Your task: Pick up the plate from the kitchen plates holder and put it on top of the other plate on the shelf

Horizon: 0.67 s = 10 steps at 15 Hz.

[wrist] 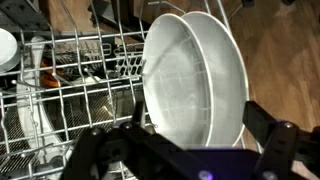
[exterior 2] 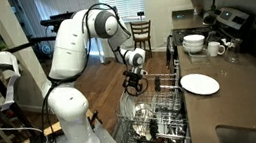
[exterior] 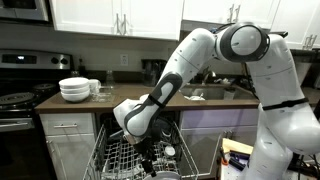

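I will next lower my gripper gently a little and close it on the white plate's rim (exterior: 159,174) (wrist: 209,129), because the rim is just below and my open fingers are already on both sides of it.
In the wrist view a white plate (wrist: 192,70) stands on edge between the tines of the grey wire dish rack (wrist: 70,95). A second rim shows close behind it. My gripper (wrist: 190,145) is open, with one dark finger on each side of the plate's lower edge. In both exterior views the gripper (exterior: 150,148) (exterior 2: 135,85) hangs just over the pulled-out rack (exterior: 125,160) (exterior 2: 159,113). The other plate (exterior 2: 199,84), flat and white, lies on the dark brown countertop (exterior 2: 242,91) beside the rack.
A stack of white bowls (exterior: 75,90) (exterior 2: 195,43) and a mug (exterior 2: 216,48) stand further along the countertop (exterior: 110,105). A stove (exterior: 15,100) is beyond them. More dishes sit in the rack. A wooden chair (exterior 2: 143,31) stands behind it.
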{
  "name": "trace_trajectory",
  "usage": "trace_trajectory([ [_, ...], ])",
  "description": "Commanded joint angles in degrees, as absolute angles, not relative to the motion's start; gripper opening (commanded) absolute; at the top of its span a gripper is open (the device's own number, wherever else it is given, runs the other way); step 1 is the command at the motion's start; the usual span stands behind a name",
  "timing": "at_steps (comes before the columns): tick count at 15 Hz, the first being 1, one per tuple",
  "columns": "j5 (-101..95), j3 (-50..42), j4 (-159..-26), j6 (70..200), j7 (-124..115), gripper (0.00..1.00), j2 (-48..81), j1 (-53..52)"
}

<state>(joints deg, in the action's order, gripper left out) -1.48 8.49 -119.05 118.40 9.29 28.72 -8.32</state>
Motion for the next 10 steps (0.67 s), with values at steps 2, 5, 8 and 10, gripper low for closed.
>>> trace_trajectory([
  [2,-3.1,8.5,-118.9,120.3,10.4,1.00,29.5,-8.2],
  [5,-3.6,8.5,-119.0,121.3,10.5,0.92,29.8,-8.2],
  [8,-3.9,8.5,-119.0,121.8,10.5,0.74,30.1,-8.2],
  [10,-4.0,8.5,-119.1,122.2,10.5,0.62,30.3,-8.2],
])
